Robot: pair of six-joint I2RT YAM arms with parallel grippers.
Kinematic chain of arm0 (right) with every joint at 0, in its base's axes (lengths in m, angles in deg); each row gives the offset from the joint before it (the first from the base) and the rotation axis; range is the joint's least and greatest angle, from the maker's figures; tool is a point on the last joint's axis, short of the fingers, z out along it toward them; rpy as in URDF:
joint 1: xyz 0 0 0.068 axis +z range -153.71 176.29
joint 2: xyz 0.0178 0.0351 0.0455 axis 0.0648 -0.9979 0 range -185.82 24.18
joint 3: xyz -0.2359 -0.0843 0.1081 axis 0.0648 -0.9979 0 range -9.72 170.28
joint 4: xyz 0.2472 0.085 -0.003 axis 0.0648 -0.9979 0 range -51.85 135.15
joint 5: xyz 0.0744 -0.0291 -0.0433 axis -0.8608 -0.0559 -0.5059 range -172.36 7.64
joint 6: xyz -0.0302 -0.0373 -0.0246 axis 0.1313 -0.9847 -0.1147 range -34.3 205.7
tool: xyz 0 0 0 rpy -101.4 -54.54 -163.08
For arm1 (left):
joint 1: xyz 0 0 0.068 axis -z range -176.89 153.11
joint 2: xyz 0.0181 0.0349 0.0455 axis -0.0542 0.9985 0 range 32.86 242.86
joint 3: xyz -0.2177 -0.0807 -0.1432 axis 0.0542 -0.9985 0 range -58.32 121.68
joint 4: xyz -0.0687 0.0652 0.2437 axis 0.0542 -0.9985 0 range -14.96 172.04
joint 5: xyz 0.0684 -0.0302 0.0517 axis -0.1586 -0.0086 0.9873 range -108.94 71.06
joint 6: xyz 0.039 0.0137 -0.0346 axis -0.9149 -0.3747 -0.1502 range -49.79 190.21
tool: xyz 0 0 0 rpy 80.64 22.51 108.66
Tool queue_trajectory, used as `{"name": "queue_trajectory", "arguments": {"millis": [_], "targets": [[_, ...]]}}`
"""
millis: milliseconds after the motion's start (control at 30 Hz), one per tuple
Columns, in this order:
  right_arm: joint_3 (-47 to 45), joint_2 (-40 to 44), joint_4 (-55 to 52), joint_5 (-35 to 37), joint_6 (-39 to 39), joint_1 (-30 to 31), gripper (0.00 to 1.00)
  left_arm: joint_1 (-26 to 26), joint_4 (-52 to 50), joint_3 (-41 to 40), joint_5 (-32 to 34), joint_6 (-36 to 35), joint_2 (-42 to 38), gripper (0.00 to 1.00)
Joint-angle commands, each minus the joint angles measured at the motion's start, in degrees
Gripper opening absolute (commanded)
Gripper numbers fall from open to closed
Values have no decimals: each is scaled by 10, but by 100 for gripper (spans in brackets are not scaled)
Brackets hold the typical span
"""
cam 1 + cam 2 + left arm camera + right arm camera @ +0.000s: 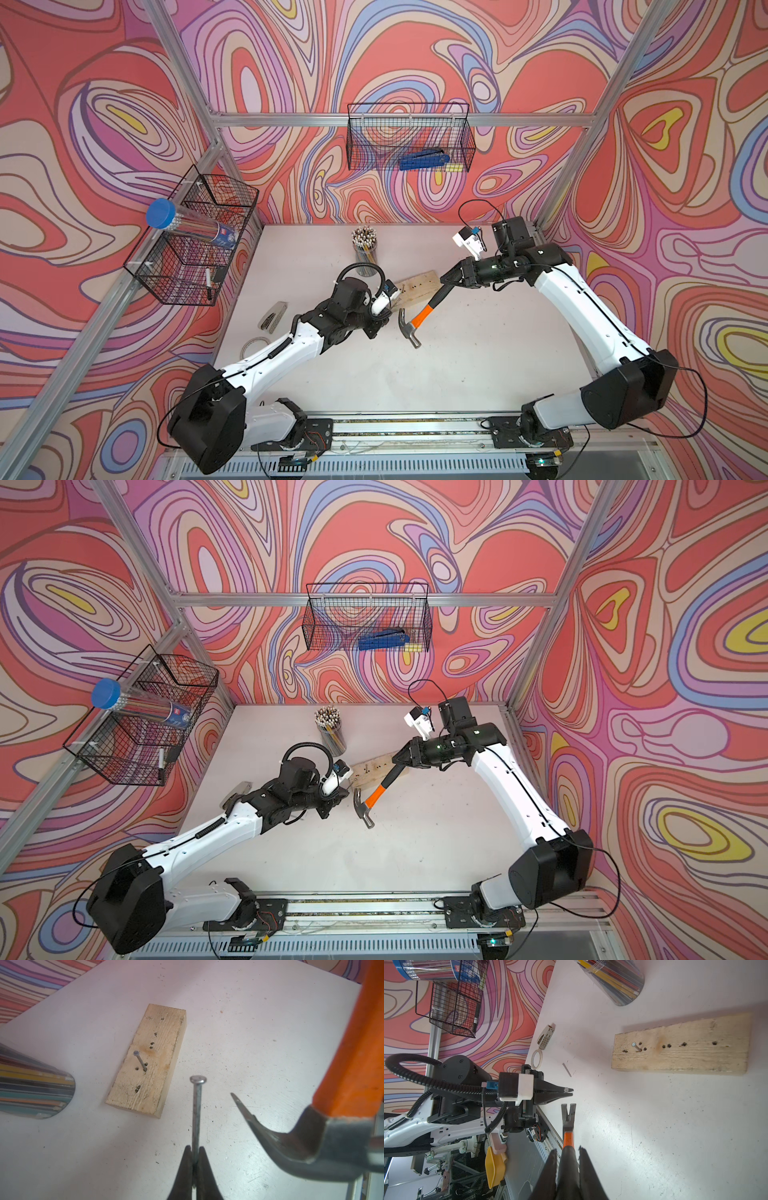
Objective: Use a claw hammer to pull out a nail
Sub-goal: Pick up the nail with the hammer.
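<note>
Next, my left gripper brings the loose nail [197, 1109] down and away from the claw to the clear tabletop spot beside the spare nail and releases it there.
My right gripper [568, 1150] is shut on the black grip of the claw hammer [423, 312], whose orange neck and steel head [366, 810] hang low over the table near the wooden block [419, 282]. The forked claw [568, 1112] points at my left gripper [570, 1092]. My left gripper [194, 1148] is shut on a loose nail [197, 1109], head pointing away from the fingers, just beside the claw tip [239, 1101]. Another nail [140, 1061] stands tilted in the wooden block [162, 1043], among several empty holes.
A clear cup of pencils [364, 249] stands behind the block. A tape roll [253, 345] and a grey stapler-like tool [274, 316] lie at the table's left edge. A spare nail [566, 1069] lies flat on the table. Wire baskets [195, 237] [409, 137] hang on the walls, one holding a blue tool [424, 158].
</note>
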Motion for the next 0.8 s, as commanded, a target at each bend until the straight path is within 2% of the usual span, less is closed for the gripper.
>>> {"name": "queue_trajectory", "arguments": {"millis": [0,233,467,700,767], "targets": [[3,14,22,-15,7,-3,0,-9,-10,31,18,65,10,0],[-5,16,64,17,29,-3,0,-33,-60,20,73,252,12,0],[-19,7,107,21,54,-3,0,-100,-109,-28,80,385,32,0],[-30,7,126,25,65,-3,0,-136,-162,-24,126,449,70,0],[-31,5,125,25,66,-3,0,-146,-170,-17,120,451,90,0]]}}
